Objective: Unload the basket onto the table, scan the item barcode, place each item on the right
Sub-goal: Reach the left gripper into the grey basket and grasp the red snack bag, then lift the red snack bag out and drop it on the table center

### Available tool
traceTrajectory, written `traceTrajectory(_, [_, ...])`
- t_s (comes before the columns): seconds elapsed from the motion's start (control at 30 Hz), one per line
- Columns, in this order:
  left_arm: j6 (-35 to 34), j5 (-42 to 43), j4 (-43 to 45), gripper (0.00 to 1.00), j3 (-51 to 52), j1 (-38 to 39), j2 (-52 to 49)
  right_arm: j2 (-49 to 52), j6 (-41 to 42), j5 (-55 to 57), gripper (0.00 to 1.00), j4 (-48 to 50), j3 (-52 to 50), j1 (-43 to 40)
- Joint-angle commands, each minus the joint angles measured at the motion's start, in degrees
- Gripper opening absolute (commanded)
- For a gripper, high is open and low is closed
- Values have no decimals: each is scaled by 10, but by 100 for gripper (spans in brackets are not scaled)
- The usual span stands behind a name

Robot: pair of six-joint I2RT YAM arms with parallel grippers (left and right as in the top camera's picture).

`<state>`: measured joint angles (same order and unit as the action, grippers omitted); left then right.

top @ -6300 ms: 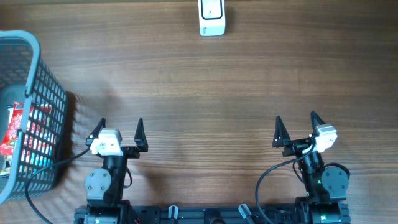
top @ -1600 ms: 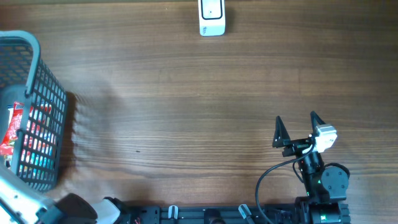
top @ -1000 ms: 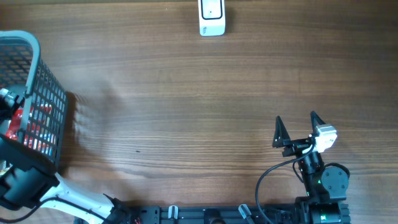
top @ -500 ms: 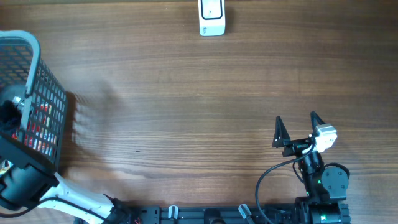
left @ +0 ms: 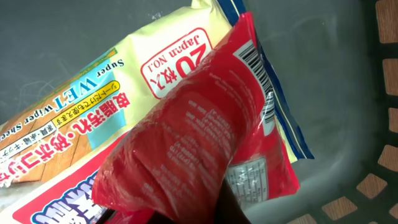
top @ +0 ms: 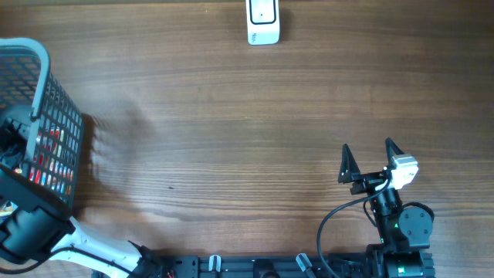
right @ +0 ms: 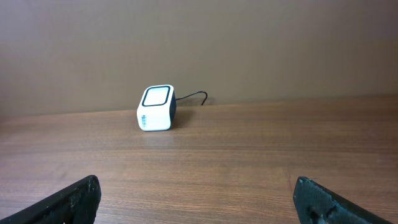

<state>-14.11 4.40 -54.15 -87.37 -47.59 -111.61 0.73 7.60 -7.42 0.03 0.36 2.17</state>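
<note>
The packet comes up with my left gripper out of the basket (top: 40, 73) next, goes right in the overhead view and down onto the table's bare middle for release.
The item, a red plastic packet (left: 193, 130) with a barcode (left: 258, 74) near its top edge, lies in the grey mesh basket (top: 40, 73) at the table's left edge. My left gripper (top: 11, 145) reaches down into the basket and is shut on the packet's crumpled lower end, where a dark finger (left: 229, 208) shows against the red film. The white barcode scanner (top: 262, 22) stands at the far edge of the table and also appears as the scanner (right: 155, 107) in the right wrist view. My right gripper (top: 369, 164) rests open near the front right, holding nothing.
Under the red packet lies a yellow wet-wipe pack (left: 93, 106) on the basket's grey floor (left: 348, 93). A black cable (right: 193, 96) runs from the scanner. Brown wooden table (top: 231, 131) stretches between the basket and the right arm.
My left arm swung from the front edge into the basket, went lower, and its jaws closed on the red packet. The right arm has not moved.
</note>
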Motion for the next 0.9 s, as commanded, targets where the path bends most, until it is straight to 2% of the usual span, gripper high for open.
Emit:
traceTrajectory(0.0, [-3,0,-7,4,3,-3,-10,-5,-5,6,100,3,-1,1])
traceTrajectory(0.1, [-32,14,-7,4,-31,-3,31,-5,-5,6,100,3,0,1])
traceTrajectory(0.3, [-40,14,17,4,-102,-3,174,-5,-5,6,100,3,-1,1])
traceTrajectory(0.33, [-57,15,23,4,-104,-3,197,-5,-5,6,100,3,0,1])
traceTrajectory(0.4, [-142,36,50,4,-104,-3,262,-5,-5,6,100,3,-1,1])
traceTrajectory(0.53, [-252,200,86,4,-104,4,350,-5,-5,6,100,3,-1,1])
traceTrajectory(0.6, [-278,278,90,4,-104,21,377,-5,-5,6,100,3,0,1])
traceTrajectory(0.63, [-280,327,83,4,-104,51,392,-5,-5,6,100,3,-1,1])
traceTrajectory(0.77, [-266,337,-1,4,-103,183,395,-5,-5,6,100,3,0,1])
traceTrajectory(0.87, [-176,296,-50,4,-84,365,356,-5,-5,6,100,3,0,1])
